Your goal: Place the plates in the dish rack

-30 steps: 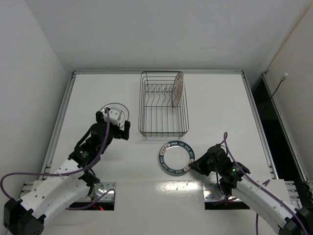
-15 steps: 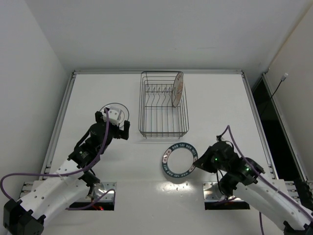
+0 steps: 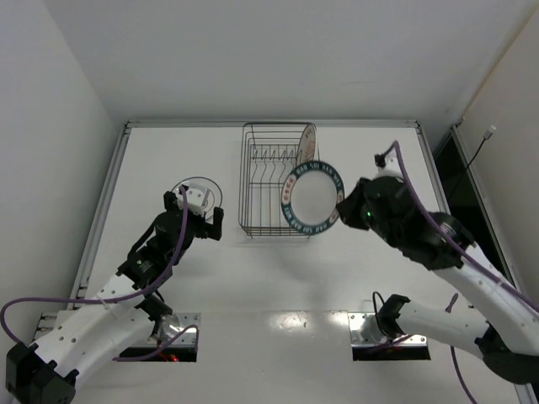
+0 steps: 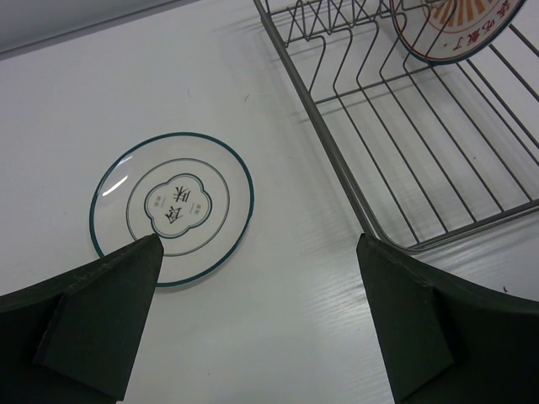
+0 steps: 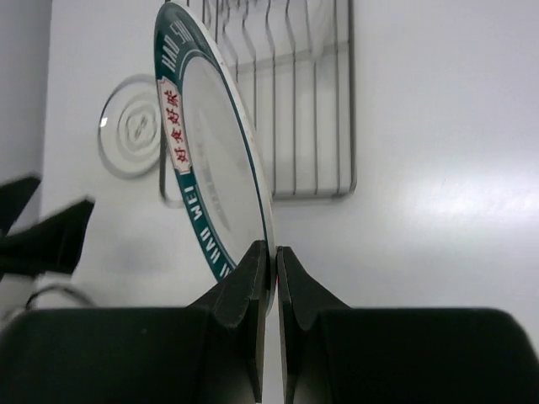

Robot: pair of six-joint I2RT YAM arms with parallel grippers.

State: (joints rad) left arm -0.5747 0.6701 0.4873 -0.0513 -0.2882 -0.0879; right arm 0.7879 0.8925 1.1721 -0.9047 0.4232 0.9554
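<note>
I will next move my right gripper outward and lower the green-banded plate (image 3: 312, 196) into the dish rack's wires beside the orange-centred plate (image 3: 306, 153). I will release it there because that gap is empty.
My right gripper (image 3: 340, 206) is shut on the rim of the green-banded plate (image 3: 312, 196) and holds it tilted in the air over the front right part of the dish rack (image 3: 253, 189). The right wrist view shows this plate (image 5: 210, 160) edge-on between the jaws of that gripper (image 5: 271, 252). The orange-centred plate (image 3: 306, 153) stands upright in the rack's back right. The pale plate with the thin dark edge (image 3: 195, 187) lies flat on the table left of the rack, also in the left wrist view (image 4: 172, 207). My left gripper (image 3: 205, 220) is open and empty just in front of it.
The table has a raised metal edge (image 3: 109, 194) on the left and another (image 3: 438, 194) on the right. The rack's upright tines (image 3: 268, 155) run along its back. The rack's near corner (image 4: 370, 227) shows in the left wrist view.
My right gripper has lifted the green-banded plate off the table in front of the rack and carried it up and back over the rack, tilting it upright. The left arm has not moved.
</note>
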